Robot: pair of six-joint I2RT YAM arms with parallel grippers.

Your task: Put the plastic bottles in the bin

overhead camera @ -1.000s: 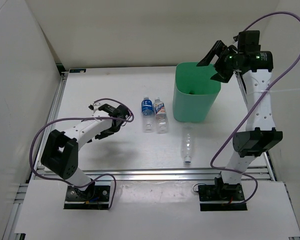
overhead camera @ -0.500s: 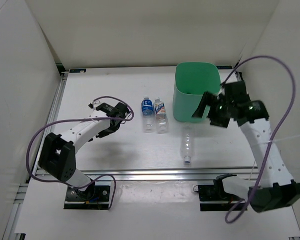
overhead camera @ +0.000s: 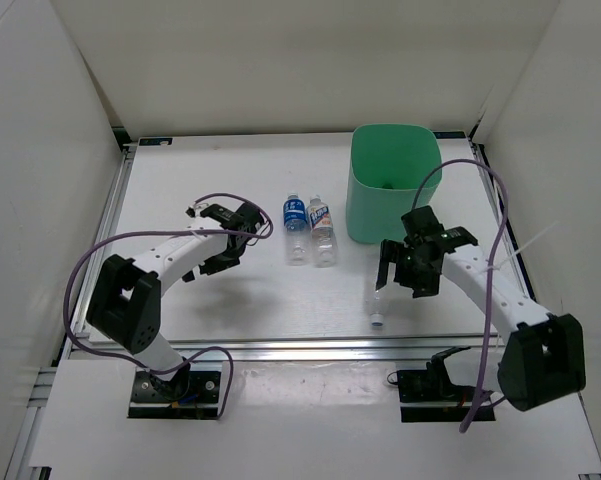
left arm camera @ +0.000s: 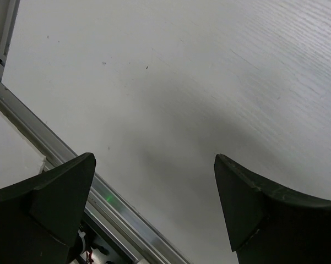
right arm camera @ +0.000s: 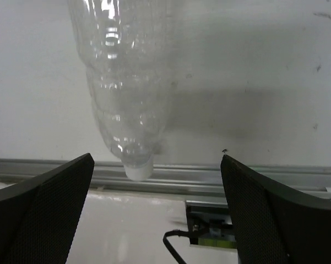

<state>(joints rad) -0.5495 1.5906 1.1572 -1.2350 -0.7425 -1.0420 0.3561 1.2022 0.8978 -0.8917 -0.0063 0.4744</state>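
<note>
I will next move my right gripper down and left in the top view onto the plain clear bottle's body, as it lies off-centre between the open fingers.
The mint-green bin [overhead camera: 395, 215] stands at the back right of the table. A clear bottle with a blue label [overhead camera: 295, 225] and one with a white label [overhead camera: 323, 228] lie side by side left of it. The plain clear bottle [overhead camera: 377, 295] lies in front of the bin with its white cap [right arm camera: 139, 170] toward the near rail. My right gripper [overhead camera: 402, 280] is open just right of and above this bottle [right arm camera: 124, 82], holding nothing. My left gripper [overhead camera: 225, 258] is open and empty over bare table, left of the labelled bottles. The green bottle is not in view.
An aluminium rail [overhead camera: 300, 347] runs along the near table edge and shows in both wrist views [left arm camera: 121, 212] [right arm camera: 253, 181]. White walls enclose the table on the left, back and right. Purple cables loop off both arms.
My right arm has swung down from above the bin's rim to low over the plain clear bottle, its gripper open throughout. The left arm has barely moved.
</note>
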